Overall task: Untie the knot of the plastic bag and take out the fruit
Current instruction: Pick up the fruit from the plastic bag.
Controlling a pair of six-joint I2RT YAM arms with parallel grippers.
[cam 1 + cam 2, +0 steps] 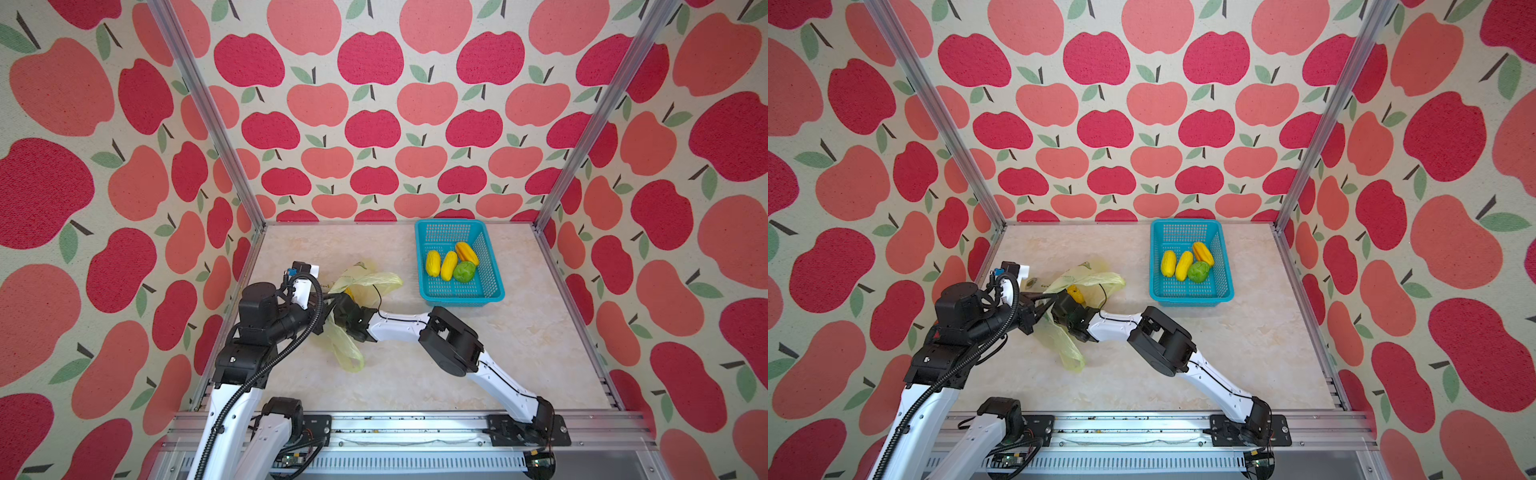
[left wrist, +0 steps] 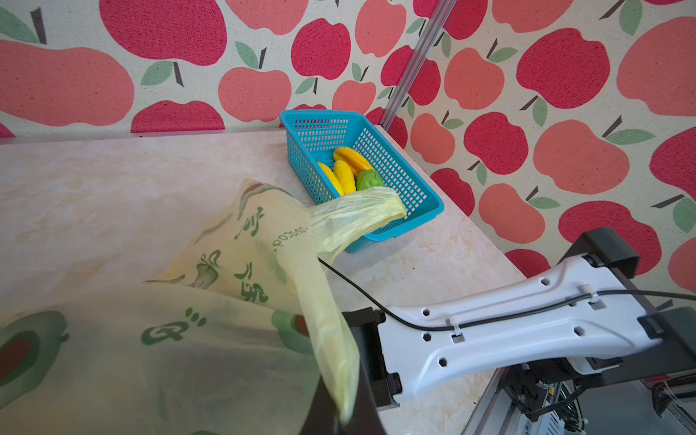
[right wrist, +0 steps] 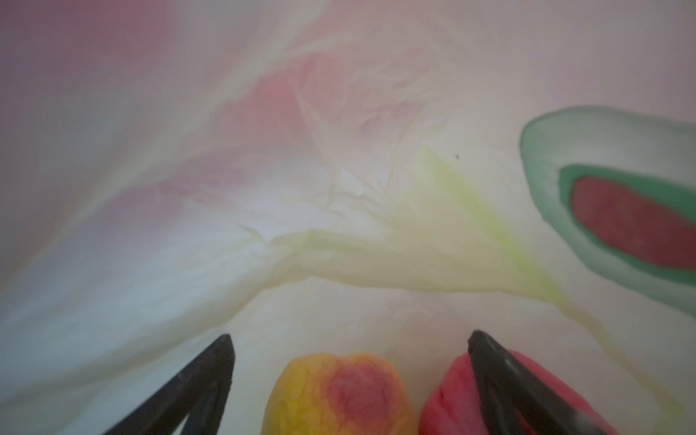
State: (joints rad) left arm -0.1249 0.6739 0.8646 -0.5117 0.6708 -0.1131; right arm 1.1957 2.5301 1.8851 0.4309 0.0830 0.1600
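Observation:
The peach fruit sits between my open fingers, so my right gripper should stay inside the bag and close its fingers onto the sides of the peach fruit.
The yellow-green plastic bag lies left of centre on the table with its mouth pulled open. Its handle loops hang loose, and no knot is in view. My left gripper is shut on a strip of the bag's rim. My right gripper is open inside the bag. A peach fruit sits between its fingers, untouched. A pink-red fruit lies against one finger. In a top view, a yellow fruit shows at the bag's mouth.
A teal mesh basket stands at the back right. It holds two yellow fruits, an orange one and a green one. Apple-print walls and metal posts enclose the table on three sides.

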